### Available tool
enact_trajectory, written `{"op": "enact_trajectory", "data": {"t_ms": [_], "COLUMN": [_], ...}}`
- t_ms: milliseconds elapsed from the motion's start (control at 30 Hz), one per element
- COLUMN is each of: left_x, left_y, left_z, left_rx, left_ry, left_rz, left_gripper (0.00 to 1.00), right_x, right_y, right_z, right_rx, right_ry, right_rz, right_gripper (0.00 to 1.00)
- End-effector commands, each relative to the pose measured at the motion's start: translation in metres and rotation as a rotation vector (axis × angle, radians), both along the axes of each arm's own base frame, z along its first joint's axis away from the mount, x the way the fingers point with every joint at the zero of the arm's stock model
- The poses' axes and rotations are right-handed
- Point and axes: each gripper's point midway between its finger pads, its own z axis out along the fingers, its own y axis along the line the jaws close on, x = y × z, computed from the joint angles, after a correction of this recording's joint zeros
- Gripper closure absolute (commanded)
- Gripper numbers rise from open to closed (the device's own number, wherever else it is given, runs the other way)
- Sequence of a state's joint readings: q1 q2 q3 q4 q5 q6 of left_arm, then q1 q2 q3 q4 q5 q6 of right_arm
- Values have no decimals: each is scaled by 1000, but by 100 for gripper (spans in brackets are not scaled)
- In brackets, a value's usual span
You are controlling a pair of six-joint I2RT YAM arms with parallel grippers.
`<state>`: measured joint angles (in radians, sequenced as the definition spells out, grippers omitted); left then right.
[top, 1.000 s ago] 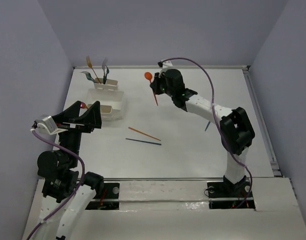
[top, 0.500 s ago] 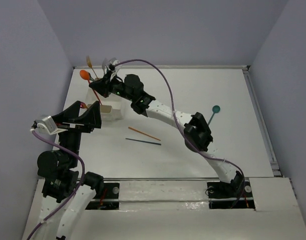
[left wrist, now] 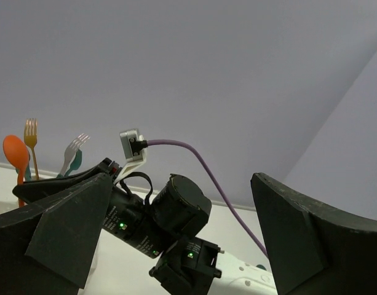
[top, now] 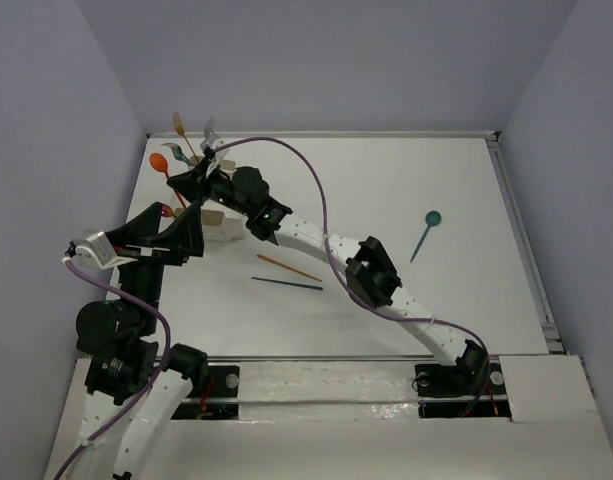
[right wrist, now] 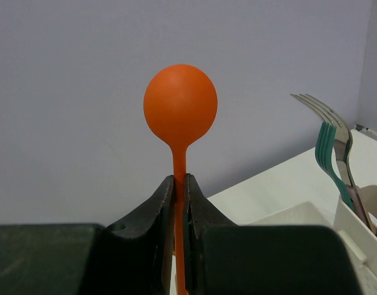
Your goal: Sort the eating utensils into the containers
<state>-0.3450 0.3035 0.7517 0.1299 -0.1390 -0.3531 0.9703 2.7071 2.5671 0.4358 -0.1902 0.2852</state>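
Observation:
The near whitish container's slot (top: 179, 211) by the red spoon is below, so my right gripper should lower the upright stem into it, away from the forks, and release.
My right gripper (top: 178, 179) reaches to the far left and is shut on the stem of an orange spoon (top: 158, 160), bowl up, beside the whitish containers (top: 226, 229), which the arm mostly hides. In the right wrist view the jaws (right wrist: 179, 184) pinch the spoon (right wrist: 180, 104) upright, with the bin wall (right wrist: 355, 241) at lower right. Teal and grey forks (right wrist: 328, 136) and an orange fork (top: 178, 124) stand in the narrow bin. My left gripper (top: 175, 213) is open and empty, raised near the bins. An orange stick (top: 288, 267), a dark blue stick (top: 286, 283) and a teal spoon (top: 423, 232) lie on the table.
The right arm (top: 316, 240) stretches diagonally across the table behind the sticks; it fills the left wrist view (left wrist: 157, 215) between my open fingers (left wrist: 59, 230). Side walls close in the table at left, back and right.
My right gripper carried the orange spoon from the table's middle back to the far left by the containers, uncovering the teal spoon. The left arm has not moved.

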Motion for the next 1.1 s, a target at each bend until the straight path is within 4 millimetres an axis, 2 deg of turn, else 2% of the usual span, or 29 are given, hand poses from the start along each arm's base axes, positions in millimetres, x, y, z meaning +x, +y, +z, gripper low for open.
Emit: {"op": "enact_trajectory", "data": {"t_ms": [0, 33, 167, 267, 467, 667, 700, 767, 800, 833, 933, 967, 1033, 1067], "left_x": [-4, -5, -5, -6, -4, -4, -4, -4, -4, -4, -4, -4, -5, -5], "left_y": [1, 0, 1, -1, -2, -2, -2, -2, -2, -2, -1, -1, -1, -1], "left_z": [8, 8, 8, 9, 8, 8, 8, 8, 8, 8, 8, 8, 8, 9], "left_rx": [-12, -11, -12, -12, -11, -11, -11, -11, -11, -9, -10, -10, -12, -13], "left_ry": [-40, -41, -40, -42, -38, -38, -38, -38, -37, -38, -39, -39, -40, -41], "left_rz": [-6, -7, -6, -16, -16, -16, -16, -16, -15, -16, -14, -14, -13, -12], "left_gripper": [1, 1, 1, 1, 1, 1, 1, 1, 1, 1, 1, 1, 1, 1], "right_x": [-5, -3, 1, 2, 6, 9, 9, 8, 7, 5, -1, -3, -4, -5], "right_y": [-3, -1, 2, 4, 3, 6, 7, 6, 7, 5, 5, 4, 3, 0], "right_z": [38, 26, 5, -1, 2, -14, -23, -22, -29, -21, -17, -14, -9, -4], "right_rx": [107, 88, 64, 59, 60, 41, 29, 28, 15, 21, 21, 19, 15, 15], "right_ry": [-81, -69, -48, -50, -78, -67, -59, -59, -51, -58, -69, -73, -82, -85], "right_rz": [-26, -27, -34, -38, -63, -66, -62, -58, -51, -47, -23, -16, -16, -17], "right_gripper": [100, 100, 100, 100, 100, 100, 100, 100, 98, 95, 74, 59, 47, 46]}}
